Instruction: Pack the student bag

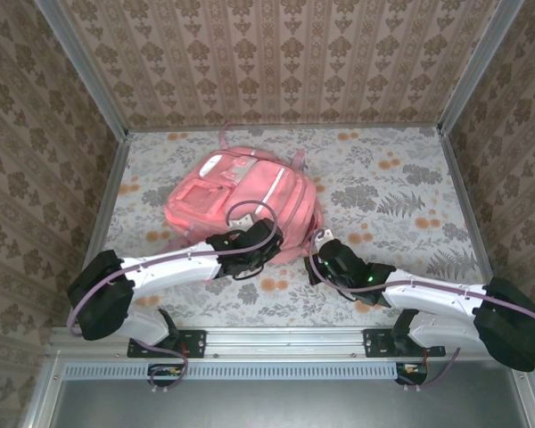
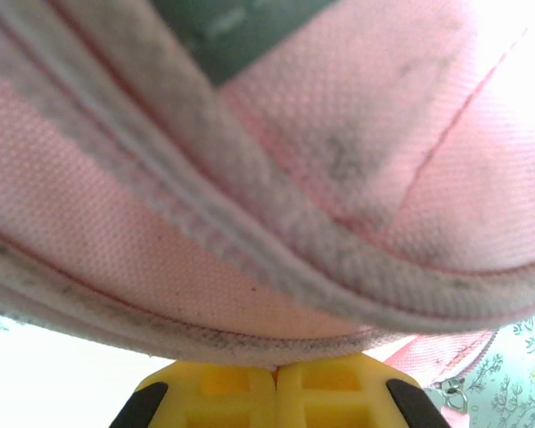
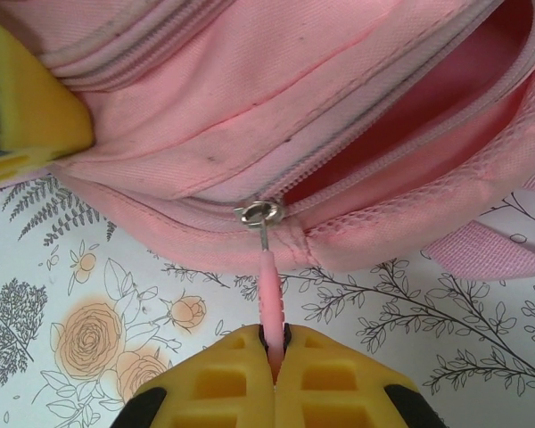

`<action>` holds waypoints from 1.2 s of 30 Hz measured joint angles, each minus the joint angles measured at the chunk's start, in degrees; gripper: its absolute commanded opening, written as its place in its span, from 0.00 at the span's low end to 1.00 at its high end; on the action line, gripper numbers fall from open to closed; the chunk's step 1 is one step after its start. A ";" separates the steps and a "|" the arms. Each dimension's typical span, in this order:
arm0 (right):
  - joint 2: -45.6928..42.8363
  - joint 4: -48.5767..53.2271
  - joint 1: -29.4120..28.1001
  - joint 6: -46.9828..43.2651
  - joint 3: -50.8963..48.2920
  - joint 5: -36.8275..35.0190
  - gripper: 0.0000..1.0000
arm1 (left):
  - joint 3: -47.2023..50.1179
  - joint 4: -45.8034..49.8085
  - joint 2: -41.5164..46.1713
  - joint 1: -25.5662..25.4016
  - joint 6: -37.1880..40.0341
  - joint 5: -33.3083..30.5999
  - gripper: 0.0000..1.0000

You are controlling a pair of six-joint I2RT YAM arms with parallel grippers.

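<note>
The bag is slanted, so the robot's left gripper should next pull the fold of the bag that it holds along the bag's near edge to the flowered cloth by the bag's pocket end [image 1: 157, 242] and let go of it.
The student bag [image 1: 236, 201], a large pink backpack, lies flat on the flowered table. My left gripper [image 1: 266, 234] is at the bag's near edge. In the left wrist view its yellow jaws [image 2: 276, 370] are pressed together on the bag's grubby pale seam [image 2: 250, 343]. My right gripper [image 1: 319, 242] is at the bag's near right corner. Its jaws [image 3: 275, 343] are shut on the pink zip pull [image 3: 272, 299], which hangs from the metal slider [image 3: 259, 212]. Right of the slider the zip gapes, showing the pink lining [image 3: 410, 116].
The table [image 1: 392, 178] has a flowered cloth and patterned walls on three sides. A pink strap [image 3: 490, 250] trails from the bag onto the cloth at the right. A yellow finger of the left gripper [image 3: 27, 98] sits beside the bag in the right wrist view.
</note>
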State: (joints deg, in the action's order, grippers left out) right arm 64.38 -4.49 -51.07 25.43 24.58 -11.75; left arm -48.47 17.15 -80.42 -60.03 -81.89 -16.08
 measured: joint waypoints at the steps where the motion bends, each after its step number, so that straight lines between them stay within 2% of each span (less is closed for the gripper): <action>1: 0.24 0.00 0.00 -0.02 0.09 -0.04 0.00 | 0.07 0.72 0.85 0.00 0.00 -0.13 0.00; 5: 1.53 0.04 0.55 -0.37 1.40 -0.48 0.00 | 1.44 3.23 5.20 0.07 -0.04 -1.01 0.00; 13: 4.96 0.70 5.81 -1.79 3.15 -0.63 0.00 | 10.01 9.18 18.88 1.55 -1.09 -3.58 0.00; 20: 10.03 1.14 6.80 -3.93 6.80 0.39 0.00 | 13.31 17.44 32.26 6.78 -0.96 -4.09 0.00; 24: 11.91 1.57 7.32 -4.68 8.44 0.96 0.00 | 15.30 23.10 39.78 16.55 2.54 -2.03 0.00; 27: 12.20 1.95 6.82 -4.94 9.35 3.98 0.00 | 16.65 23.82 41.53 27.50 8.66 3.06 0.00; 32: 13.42 3.45 1.33 -4.68 12.48 6.23 0.00 | 15.61 22.23 34.88 45.31 21.49 11.45 0.00; 35: 16.41 3.43 -1.90 -3.80 14.88 6.56 0.00 | 12.98 21.03 28.46 53.64 28.57 14.88 0.00; 36: 17.51 3.39 -2.78 -3.54 15.61 6.62 0.00 | 12.17 20.74 27.08 55.32 30.18 15.72 0.08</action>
State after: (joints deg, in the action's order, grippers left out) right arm 81.89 -1.10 -53.84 21.89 40.18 -5.13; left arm -36.29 37.89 -53.34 -4.71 -51.70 -0.36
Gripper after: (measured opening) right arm 0.062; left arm 0.045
